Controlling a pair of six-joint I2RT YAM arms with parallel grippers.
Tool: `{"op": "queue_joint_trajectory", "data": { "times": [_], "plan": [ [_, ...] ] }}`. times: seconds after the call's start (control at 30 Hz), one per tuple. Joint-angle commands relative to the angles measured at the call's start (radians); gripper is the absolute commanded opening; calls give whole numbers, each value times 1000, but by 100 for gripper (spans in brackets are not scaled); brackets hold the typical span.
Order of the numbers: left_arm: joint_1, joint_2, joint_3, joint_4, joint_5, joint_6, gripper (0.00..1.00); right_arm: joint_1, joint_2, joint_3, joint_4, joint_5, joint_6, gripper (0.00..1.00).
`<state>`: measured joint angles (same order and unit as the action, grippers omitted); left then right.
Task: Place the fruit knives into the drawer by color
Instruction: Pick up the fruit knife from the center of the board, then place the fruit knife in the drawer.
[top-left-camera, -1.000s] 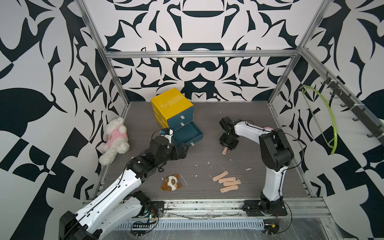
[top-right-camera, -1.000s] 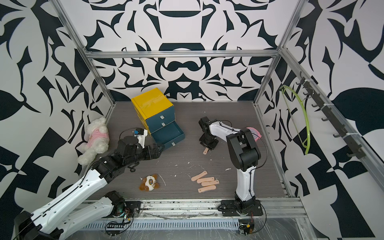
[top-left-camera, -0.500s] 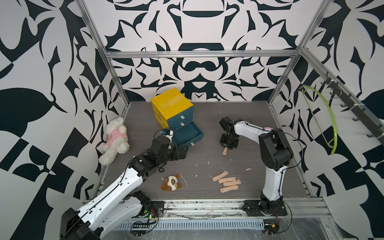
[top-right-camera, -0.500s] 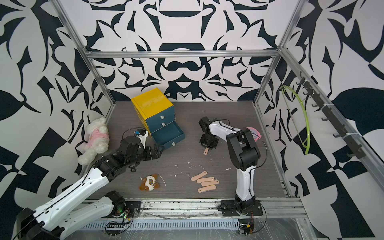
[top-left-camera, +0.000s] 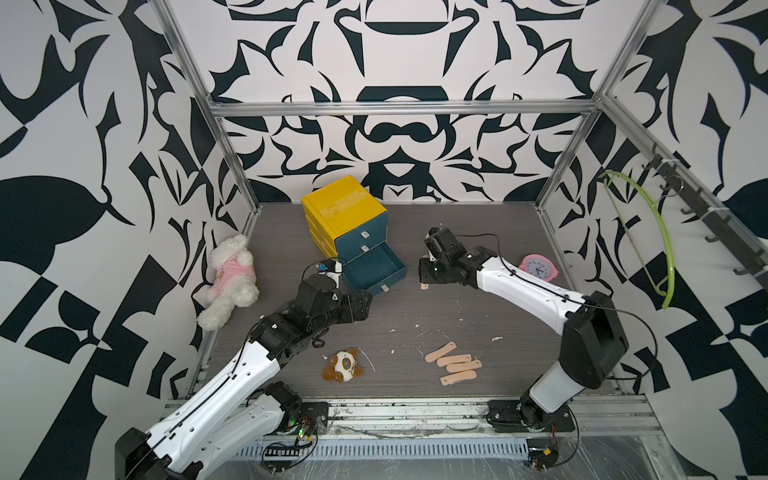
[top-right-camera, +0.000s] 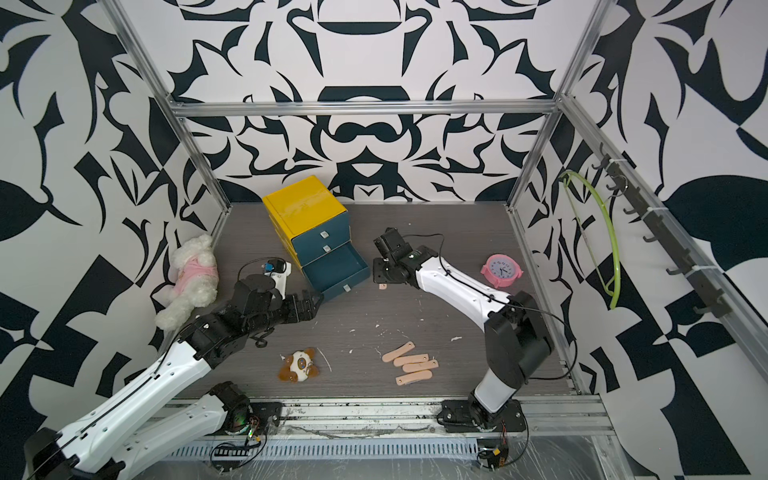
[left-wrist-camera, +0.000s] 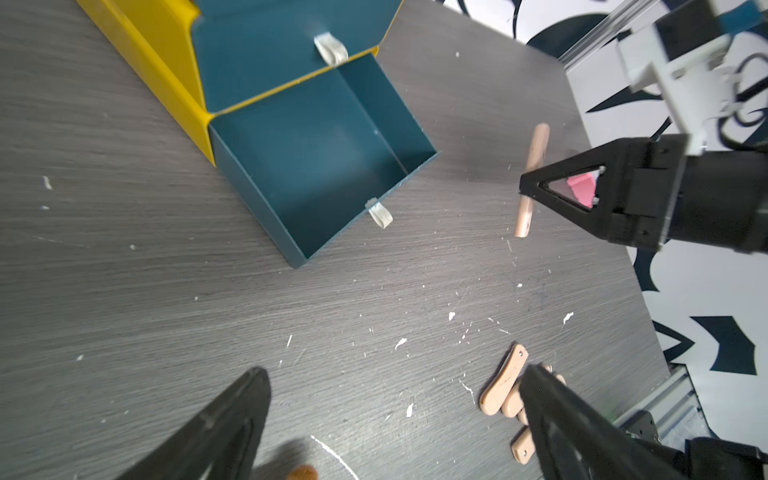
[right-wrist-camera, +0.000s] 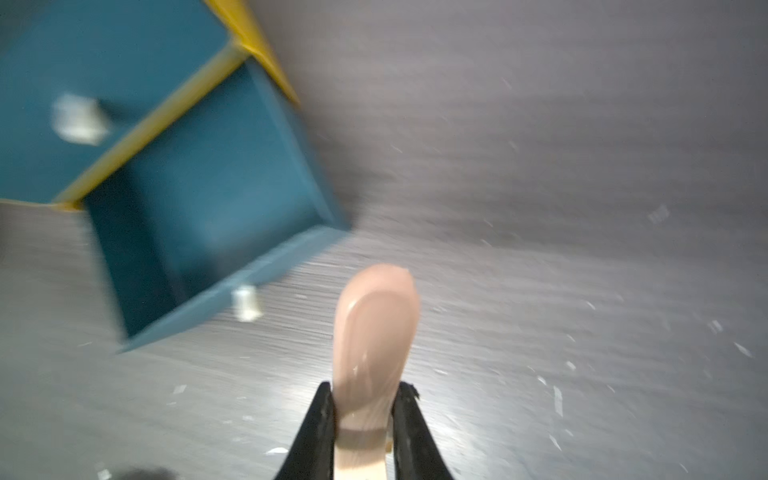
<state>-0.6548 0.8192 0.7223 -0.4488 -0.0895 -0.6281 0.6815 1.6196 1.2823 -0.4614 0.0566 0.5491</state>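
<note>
My right gripper swings sideways over the teal drawer's bare bottom next and lowers the peach fruit knife for release, with the drawer open and empty.
A peach fruit knife (right-wrist-camera: 374, 332) is pinched level in my right gripper (right-wrist-camera: 365, 388), which is shut on it well above the table, to the right of the drawer. In the left wrist view the same knife (left-wrist-camera: 533, 158) hangs from the right gripper (left-wrist-camera: 524, 187). The bottom teal drawer (top-left-camera: 374, 270) of the yellow cabinet (top-left-camera: 343, 205) is pulled out, and its inside (left-wrist-camera: 316, 166) is bare. Several peach fruit knives (top-left-camera: 453, 365) lie together near the front edge, also seen in a top view (top-right-camera: 409, 361). My left gripper (top-left-camera: 365, 305) is open in front of the drawer, with nothing between its fingers (left-wrist-camera: 232, 415).
A white plush dog in pink (top-left-camera: 230, 278) lies by the left wall. A brown-and-white plush toy (top-left-camera: 343, 365) sits at the front, near my left arm. A pink clock (top-left-camera: 539, 268) stands behind my right arm. A green hanger (top-left-camera: 648, 232) hangs on the right wall.
My right gripper has shut on the peach knife that lay on the table, raised it and carried it left toward the drawer. The left arm has hardly moved.
</note>
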Motion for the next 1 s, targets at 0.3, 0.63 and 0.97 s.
{"op": "queue_joint_trajectory", "data": {
  "times": [0.3, 0.63, 0.97],
  "plan": [
    [-2, -52, -37, -65, -25, -12, 99, 59, 259, 208, 385, -50, 106, 7],
    [-2, -56, -30, -87, 3, 8, 99, 39, 370, 227, 446, -86, 222, 32],
    [-2, -43, -25, -75, 23, 25, 99, 37, 324, 239, 449, -93, 186, 49]
  ]
}}
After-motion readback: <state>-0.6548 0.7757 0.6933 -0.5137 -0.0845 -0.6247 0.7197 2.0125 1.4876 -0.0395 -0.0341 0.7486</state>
